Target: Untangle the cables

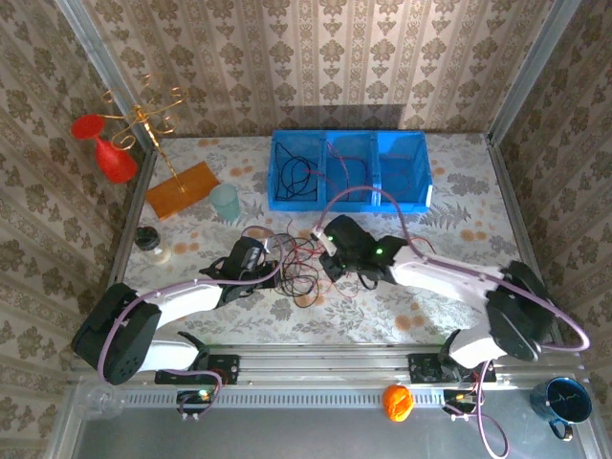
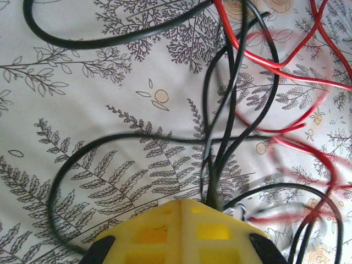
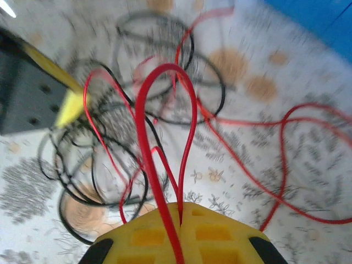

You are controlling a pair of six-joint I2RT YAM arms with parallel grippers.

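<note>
My right gripper rises next, carries the loop of cable outward over the bin's middle part (image 1: 348,174), lowers and releases. That part, already holding red cable, lies outward of the gripper.
The cables (image 1: 292,258) lie as a tangle of thin red and black wires in the middle of the table, between my two grippers. My left gripper (image 1: 256,256) sits at the tangle's left edge. Its yellow fingers (image 2: 220,231) are together, and several black cable strands (image 2: 220,137) converge under the right fingertip. My right gripper (image 1: 330,251) is at the tangle's right edge, shut on a red cable (image 3: 165,88). That cable rises in a loop from the seam of the right gripper (image 3: 180,208). More red cable (image 2: 286,66) crosses the black strands.
A blue three-part bin (image 1: 402,196) stands behind the tangle, with a black cable (image 1: 295,170) in its left part and a red one (image 1: 349,158) in the middle. A teal cup (image 1: 226,201), an orange board (image 1: 182,188) and a small bottle (image 1: 151,244) sit left.
</note>
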